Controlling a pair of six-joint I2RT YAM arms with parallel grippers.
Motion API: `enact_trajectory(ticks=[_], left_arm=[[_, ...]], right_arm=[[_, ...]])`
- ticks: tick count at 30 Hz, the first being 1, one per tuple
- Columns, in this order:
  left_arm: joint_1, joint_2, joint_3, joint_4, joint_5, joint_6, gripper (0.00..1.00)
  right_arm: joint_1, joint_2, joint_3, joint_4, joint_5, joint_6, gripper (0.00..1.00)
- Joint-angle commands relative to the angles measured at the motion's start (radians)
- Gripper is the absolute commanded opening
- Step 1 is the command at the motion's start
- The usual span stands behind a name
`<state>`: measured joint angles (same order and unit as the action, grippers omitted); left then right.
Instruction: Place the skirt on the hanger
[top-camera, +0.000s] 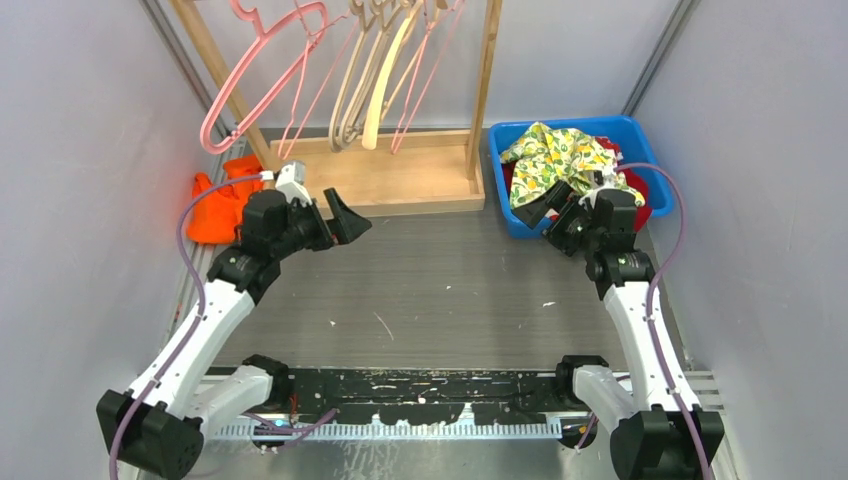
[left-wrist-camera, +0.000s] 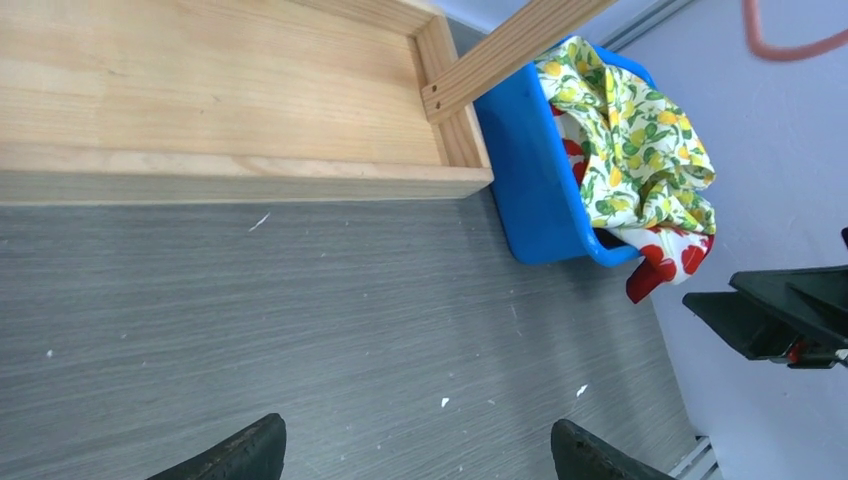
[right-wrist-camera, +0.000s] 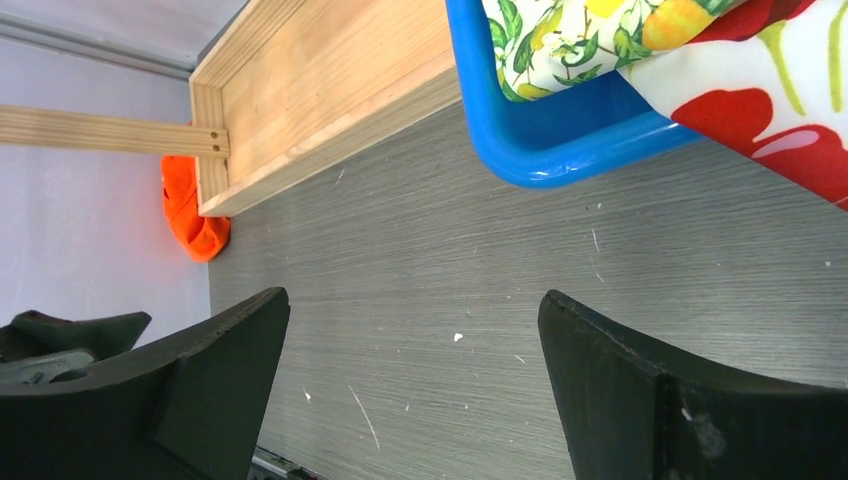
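The lemon-print garment lies outward of my right gripper. I should next bring this gripper outward over the bin's near edge, then down onto the lemon-print garment's crumpled middle (top-camera: 582, 153).
Several hangers, a pink one (top-camera: 260, 75) and a cream one (top-camera: 385, 80) among them, hang on the wooden rack (top-camera: 390, 180) at the back. A crumpled lemon-print garment (top-camera: 555, 160) (left-wrist-camera: 640, 140) (right-wrist-camera: 560, 35) lies on top in the blue bin (top-camera: 520, 225), over a red-and-white print one (right-wrist-camera: 790, 110) (left-wrist-camera: 665, 262). Which one is the skirt I cannot tell. My left gripper (top-camera: 345, 222) (left-wrist-camera: 415, 440) hovers open over the grey table in front of the rack's left end. My right gripper (top-camera: 550, 205) (right-wrist-camera: 412, 310) stands open at the bin's near edge. Both are empty.
An orange cloth (top-camera: 222, 200) (right-wrist-camera: 190, 215) lies bunched against the left wall beside the rack's base. The rack's slanted posts (top-camera: 485, 80) rise from a low wooden tray. Grey walls close in on both sides.
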<state>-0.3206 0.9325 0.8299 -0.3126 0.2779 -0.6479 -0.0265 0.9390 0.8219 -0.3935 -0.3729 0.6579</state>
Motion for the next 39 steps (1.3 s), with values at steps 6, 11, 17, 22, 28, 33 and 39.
enact_trajectory(ticks=[6,11,17,22,28,33,39], left_arm=[[-0.032,0.171,0.356,-0.071,-0.063,0.063,1.0],[-0.033,0.25,0.544,-0.127,-0.135,0.078,1.0],[-0.062,0.267,0.581,-0.194,-0.193,0.082,0.98],[-0.088,0.212,0.469,-0.224,-0.245,0.076,0.96],[-0.147,0.145,0.332,-0.261,-0.301,0.075,0.95],[-0.188,0.104,0.215,-0.238,-0.312,0.054,0.95],[-0.226,0.109,0.15,-0.208,-0.306,0.041,0.94]], right_arm=[[-0.003,-0.056,0.169,-0.13,0.111,-0.009,1.0],[-0.004,-0.063,0.284,-0.191,0.244,-0.03,0.97],[-0.005,0.044,0.448,-0.265,0.395,-0.074,0.88],[-0.007,0.188,0.532,-0.279,0.457,-0.116,0.8],[-0.047,0.336,0.602,-0.299,0.607,-0.136,0.74],[-0.114,0.453,0.662,-0.28,0.641,-0.119,0.74],[-0.147,0.62,0.757,-0.263,0.612,-0.085,0.75]])
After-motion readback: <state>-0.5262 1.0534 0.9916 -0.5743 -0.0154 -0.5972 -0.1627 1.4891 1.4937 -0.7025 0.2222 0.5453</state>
